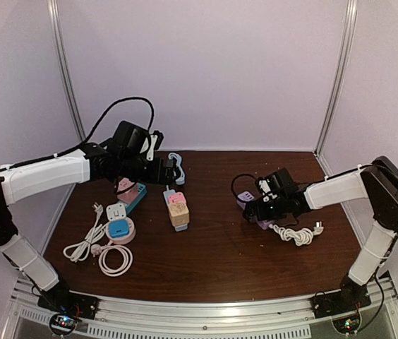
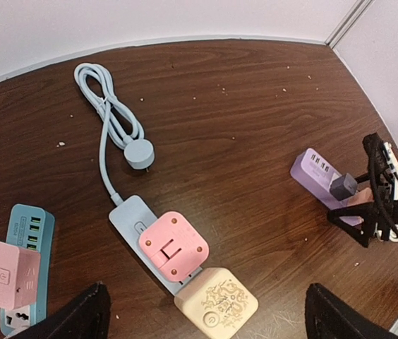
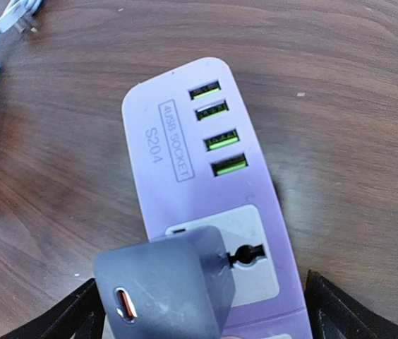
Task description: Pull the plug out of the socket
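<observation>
The right gripper raises its fingers from low beside the purple power strip next to close on the strip's pink plug, which lies between them beside the charger.
A purple power strip [image 3: 185, 134] lies on the wooden table with a grey charger plug [image 3: 164, 286] seated in its white socket. My right gripper [image 3: 199, 314] is open and straddles the charger, one finger on each side; its left finger is close to the charger. The top view shows it low over the strip [image 1: 257, 210]. My left gripper [image 2: 206, 314] is open and empty, held above a light blue power strip [image 2: 130, 215] that carries a pink plug [image 2: 173, 246] and a beige plug [image 2: 216, 302]. The left gripper also shows in the top view [image 1: 169, 171].
A teal strip [image 2: 26, 233] with a pink cube plug [image 2: 1, 272] lies at the left. The light blue cord [image 2: 107, 113] coils toward the back. White cords [image 1: 86, 244] and small sockets [image 1: 120, 229] lie at front left. A white cord [image 1: 296, 233] lies beside the purple strip.
</observation>
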`<state>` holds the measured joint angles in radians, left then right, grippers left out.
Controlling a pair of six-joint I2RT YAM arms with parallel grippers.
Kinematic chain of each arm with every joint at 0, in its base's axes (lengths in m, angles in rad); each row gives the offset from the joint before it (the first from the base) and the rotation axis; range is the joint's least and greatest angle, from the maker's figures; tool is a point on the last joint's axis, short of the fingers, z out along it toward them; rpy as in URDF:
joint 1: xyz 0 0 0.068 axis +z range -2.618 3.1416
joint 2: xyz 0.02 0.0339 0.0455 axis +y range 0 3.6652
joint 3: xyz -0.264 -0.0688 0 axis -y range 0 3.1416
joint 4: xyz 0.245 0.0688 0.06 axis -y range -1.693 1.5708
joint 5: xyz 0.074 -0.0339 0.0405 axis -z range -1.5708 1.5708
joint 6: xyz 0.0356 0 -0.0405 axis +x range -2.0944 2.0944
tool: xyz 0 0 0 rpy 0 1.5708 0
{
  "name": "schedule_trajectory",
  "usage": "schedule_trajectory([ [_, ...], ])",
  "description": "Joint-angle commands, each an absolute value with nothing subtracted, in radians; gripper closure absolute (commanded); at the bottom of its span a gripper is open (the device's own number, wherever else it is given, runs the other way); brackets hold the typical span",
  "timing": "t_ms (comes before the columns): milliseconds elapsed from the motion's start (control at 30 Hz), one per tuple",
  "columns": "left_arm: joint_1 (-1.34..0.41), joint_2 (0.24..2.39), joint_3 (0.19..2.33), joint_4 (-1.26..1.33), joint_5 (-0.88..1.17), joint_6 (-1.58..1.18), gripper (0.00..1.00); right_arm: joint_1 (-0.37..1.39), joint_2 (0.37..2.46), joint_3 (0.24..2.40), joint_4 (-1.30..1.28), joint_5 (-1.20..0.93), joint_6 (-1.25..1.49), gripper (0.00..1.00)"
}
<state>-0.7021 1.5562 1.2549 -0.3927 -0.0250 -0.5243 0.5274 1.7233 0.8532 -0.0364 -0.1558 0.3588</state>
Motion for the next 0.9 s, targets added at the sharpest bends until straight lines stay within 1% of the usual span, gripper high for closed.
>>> schedule_trajectory([
  [0, -0.703, 1.57, 1.239, -0.312, 0.034, -0.576, 0.02, 0.631, 1.755, 0.911, -0.062, -0.154, 0.397, 0.0],
  [133, -0.703, 1.591, 1.229, -0.279, 0.081, -0.6, 0.02, 0.725, 1.767, 0.955, -0.087, -0.15, 0.432, 0.0],
  [233, -0.703, 1.62, 1.232, -0.252, 0.125, -0.624, 0.02, 0.762, 1.772, 0.986, -0.118, -0.142, 0.453, 0.0],
  [367, -0.703, 1.64, 1.228, -0.217, 0.159, -0.65, 0.02, 0.765, 1.75, 0.994, -0.146, -0.132, 0.452, 0.0],
  [667, -0.704, 1.662, 1.221, -0.178, 0.206, -0.679, 0.02, 0.759, 1.656, 1.043, -0.298, -0.11, 0.341, 0.0],
  [800, -0.713, 1.691, 1.238, -0.165, 0.242, -0.698, 0.02, 0.749, 1.591, 1.04, -0.335, -0.138, 0.303, 0.05],
  [833, -0.716, 1.697, 1.243, -0.161, 0.247, -0.702, 0.02, 0.744, 1.58, 1.038, -0.346, -0.15, 0.293, 0.08],
  [867, -0.72, 1.703, 1.247, -0.157, 0.252, -0.706, 0.02, 0.74, 1.578, 1.041, -0.365, -0.166, 0.281, 0.13],
])
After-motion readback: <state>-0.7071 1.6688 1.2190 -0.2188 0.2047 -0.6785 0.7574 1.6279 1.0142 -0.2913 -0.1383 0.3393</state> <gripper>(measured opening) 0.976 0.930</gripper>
